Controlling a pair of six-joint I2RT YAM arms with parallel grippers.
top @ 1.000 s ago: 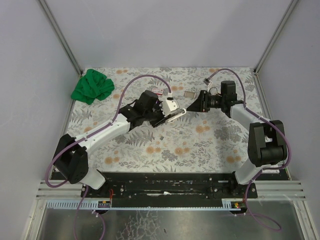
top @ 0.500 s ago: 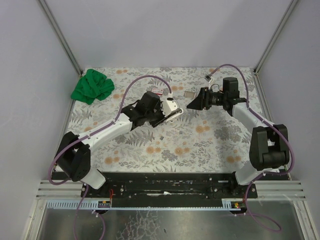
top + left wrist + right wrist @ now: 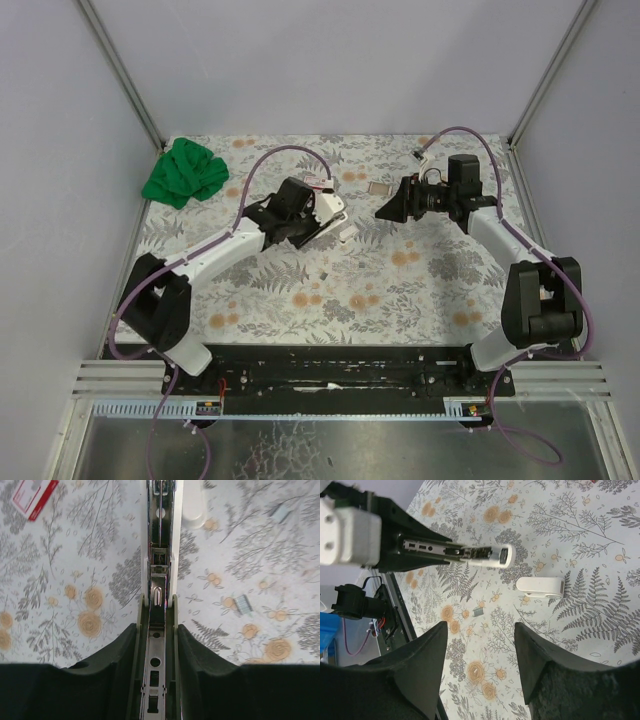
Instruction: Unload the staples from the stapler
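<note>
I will next move the stapler in my left gripper down and away from my base, toward the green cloth, and onto empty table.
My left gripper (image 3: 305, 222) (image 3: 156, 627) is shut on the stapler (image 3: 322, 213) (image 3: 161, 555) (image 3: 470, 554), which points right with its metal channel open to view. A white piece (image 3: 347, 232) (image 3: 192, 510) (image 3: 540, 586) lies on the flowered table just past the stapler's tip. The staples (image 3: 325, 274) (image 3: 243, 604) (image 3: 478, 612), a tiny grey strip, lie on the table near the stapler. My right gripper (image 3: 384, 212) (image 3: 480, 630) hovers open to the right of the stapler, with nothing between its fingers.
A small red-and-white box (image 3: 322, 183) (image 3: 35, 495) lies behind the stapler. A small grey rectangular thing (image 3: 379, 188) sits behind the right gripper. A green cloth (image 3: 185, 172) is bunched at the back left corner. Another small grey bit (image 3: 280, 512) lies farther out.
The right gripper opened and drew back to the right, away from the stapler's tip. The left arm pulled the stapler slightly left. The white piece now lies apart on the table.
</note>
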